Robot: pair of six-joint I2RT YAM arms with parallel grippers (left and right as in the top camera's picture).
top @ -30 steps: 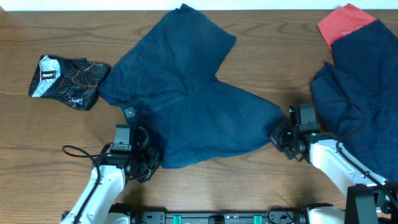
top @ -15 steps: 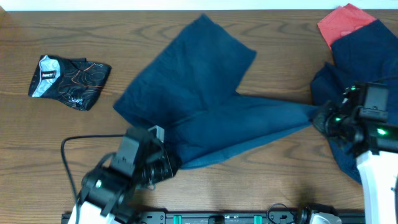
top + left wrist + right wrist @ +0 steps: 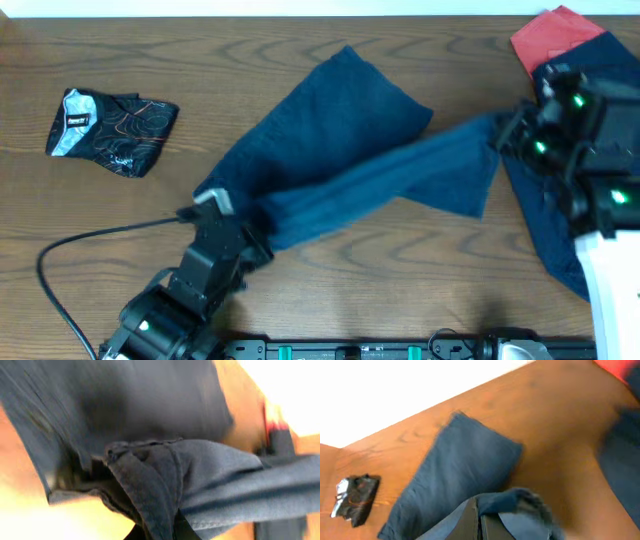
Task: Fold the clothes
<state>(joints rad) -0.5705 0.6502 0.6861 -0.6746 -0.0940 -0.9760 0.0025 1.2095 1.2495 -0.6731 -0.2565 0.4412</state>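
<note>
I need to lower my right gripper while moving it to the left and slightly up in the overhead view, beside the lying flap's corner (image 3: 427, 112) (image 3: 518, 448), and let go, because the end of the shorts hangs lifted.
Navy-blue shorts (image 3: 335, 130) hang stretched between my two grippers above the wooden table. My left gripper (image 3: 252, 232) is shut on one corner of them, which shows bunched in the left wrist view (image 3: 150, 485). My right gripper (image 3: 508, 132) is shut on the other end, lifted at the right; the right wrist view shows the cloth (image 3: 520, 502) pinched between its fingers (image 3: 470, 522). A second navy garment (image 3: 560, 215) lies at the right under my right arm. A small black, orange-lined garment with a silver-white patch (image 3: 110, 127) lies at the far left.
A red cloth (image 3: 550, 35) lies at the back right corner beside the second navy garment. A black cable (image 3: 75, 245) loops over the table at the front left. The table's far edge meets a white wall.
Both grippers have lifted with the shorts; the right one moved up and to the right, pulling the cloth taut. The shorts have risen off the table and shifted right.
</note>
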